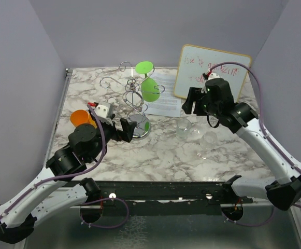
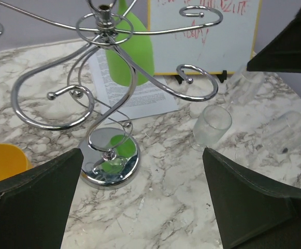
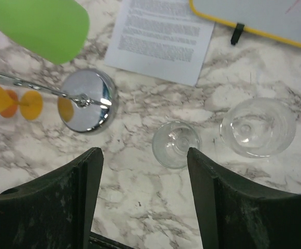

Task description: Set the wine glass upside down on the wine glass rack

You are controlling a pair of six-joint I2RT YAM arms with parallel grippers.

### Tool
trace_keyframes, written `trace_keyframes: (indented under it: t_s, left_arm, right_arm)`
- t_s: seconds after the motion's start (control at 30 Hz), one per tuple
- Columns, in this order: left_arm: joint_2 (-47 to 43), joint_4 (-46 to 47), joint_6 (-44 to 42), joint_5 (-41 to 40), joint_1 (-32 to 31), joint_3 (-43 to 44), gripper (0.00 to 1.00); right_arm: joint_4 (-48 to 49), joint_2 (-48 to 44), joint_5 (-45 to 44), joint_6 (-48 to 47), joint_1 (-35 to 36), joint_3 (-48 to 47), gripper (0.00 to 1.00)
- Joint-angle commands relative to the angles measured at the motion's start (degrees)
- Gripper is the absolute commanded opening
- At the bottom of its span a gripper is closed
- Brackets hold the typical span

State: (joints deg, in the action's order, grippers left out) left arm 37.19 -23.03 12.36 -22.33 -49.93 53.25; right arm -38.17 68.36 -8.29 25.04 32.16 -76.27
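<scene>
I should next move my right gripper past the smaller glass and down onto the rim of the larger clear glass, as that larger glass stands with its opening up.
A green wine glass (image 1: 150, 89) hangs upside down from a loop arm of the chrome wine glass rack (image 1: 131, 94), foot up and bowl down. In the left wrist view the green wine glass (image 2: 130, 52) shows behind the rack's stem (image 2: 109, 31). My right gripper (image 1: 194, 106) is right of the glass, apart from it, open and empty. In its own view the right gripper (image 3: 145, 192) hovers over a clear glass on the marble, with the green bowl (image 3: 41, 23) at top left. My left gripper (image 1: 124, 129) is open and empty just left of the rack's disc base (image 1: 141, 125).
Three clear glasses (image 1: 184, 127) (image 1: 210, 137) stand on the marble table right of the rack. An orange cup (image 1: 80, 118) sits by the left arm. A printed sheet (image 1: 163, 96) and a whiteboard (image 1: 212, 72) are at the back right.
</scene>
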Motion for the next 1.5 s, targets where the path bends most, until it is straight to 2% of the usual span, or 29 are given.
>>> trace_keyframes:
  t_s: [0.0,0.2,0.47,0.67,0.87,1.0,1.2,1.37,1.47]
  left_arm:
    - [-0.64,4.31,-1.29,7.08,0.1,-2.47,0.99]
    - [-2.16,8.14,-3.92,12.06,0.1,-5.45,0.99]
    - [-5.97,11.64,-4.81,6.87,0.1,-7.46,0.99]
    - [-5.14,11.71,-3.56,6.65,0.1,-5.73,0.99]
    - [-3.26,10.84,-3.16,6.75,0.1,-4.75,0.99]
    - [-2.21,10.15,-2.1,6.12,0.1,-4.26,0.99]
    - [-0.94,10.11,-1.12,6.0,0.1,-3.95,0.98]
    - [-0.97,10.37,-0.92,7.45,0.1,-4.04,0.98]
    - [-1.32,10.28,-0.71,7.52,0.1,-4.19,0.98]
  right_arm:
    - [-5.85,3.79,-1.7,-0.93,-0.08,0.75,0.7]
    - [-5.35,8.17,-5.13,-0.63,-0.08,0.25,0.68]
    - [-5.02,11.41,-6.17,-1.92,0.01,-0.03,0.63]
    - [-5.81,9.38,-16.81,-0.07,0.24,-1.76,0.61]
    - [-3.34,7.0,-20.74,-0.63,0.21,-0.92,0.6]
    - [-8.42,10.06,-27.91,2.89,0.23,-1.89,0.57]
    - [-9.36,14.62,-24.94,4.0,0.25,-0.44,0.49]
    - [-6.78,17.64,-19.67,1.95,0.18,-0.55,0.31]
    - [-7.74,18.97,-20.66,2.39,0.21,-1.29,0.24]
